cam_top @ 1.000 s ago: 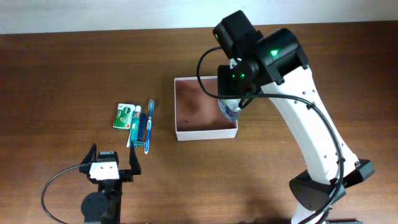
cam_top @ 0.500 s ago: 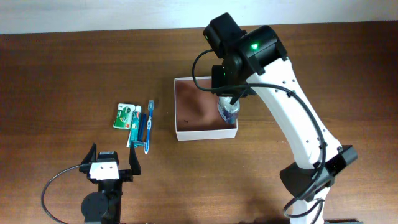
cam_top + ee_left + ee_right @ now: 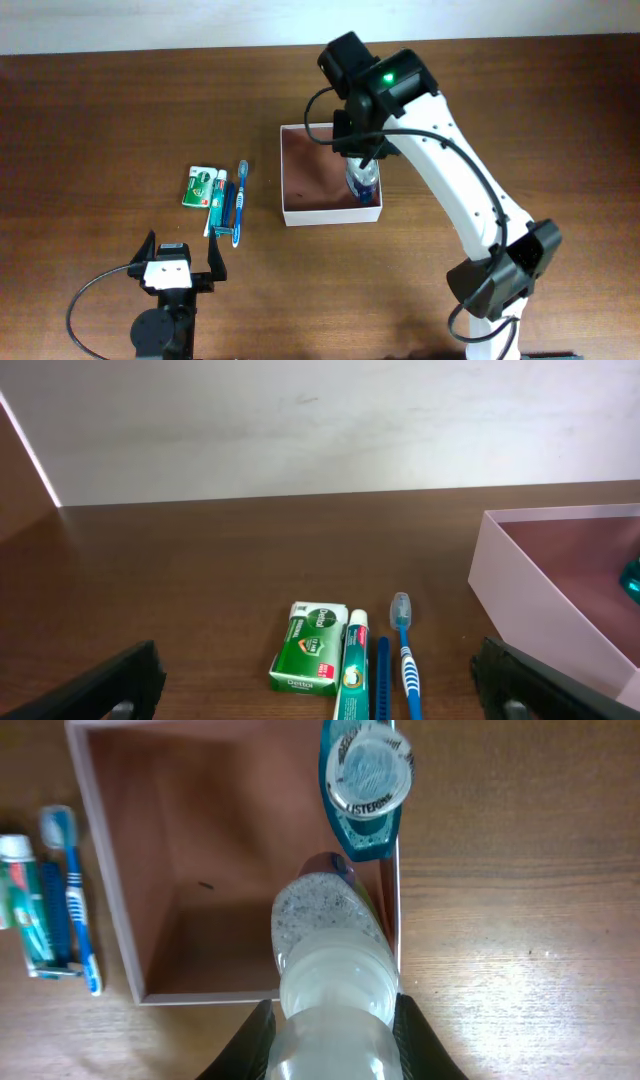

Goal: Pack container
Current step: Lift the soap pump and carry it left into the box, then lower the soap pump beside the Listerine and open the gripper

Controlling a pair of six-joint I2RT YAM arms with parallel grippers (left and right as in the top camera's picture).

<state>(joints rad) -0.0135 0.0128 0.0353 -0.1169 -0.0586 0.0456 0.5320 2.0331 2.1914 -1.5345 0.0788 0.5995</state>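
Note:
The clear bottle should be released on the free container bottom (image 3: pixel 360 188) (image 3: pixel 337 895) between the Listerine bottle and the container's near side, so my right gripper will lower there first.
The container (image 3: pixel 300 215) is a shallow white-walled box with a pinkish-brown floor, also seen in the left wrist view (image 3: pixel 530 600) and from the right wrist (image 3: pixel 110 900). My right gripper (image 3: pixel 335 1040) is shut on a clear bottle (image 3: pixel 335 950) with pale speckled contents. It hangs over the container's right side, close to the right wall (image 3: pixel 363 180). A teal Listerine bottle (image 3: pixel 365 780) with a white cap stands at the container's far right wall. My left gripper (image 3: pixel 180 262) is open near the front left, and nothing lies between its fingers (image 3: pixel 110 685).
Left of the container lie a green Dettol box (image 3: pixel 199 186) (image 3: pixel 312 646), a toothpaste tube (image 3: pixel 214 205) (image 3: pixel 350 670), a dark blue stick (image 3: pixel 382 680) and a blue toothbrush (image 3: pixel 239 200) (image 3: pixel 405 660). The right arm (image 3: pixel 450 190) spans the table's right half.
The right arm has moved down, lowering the clear bottle towards the container. The left arm and the items on the table have not moved.

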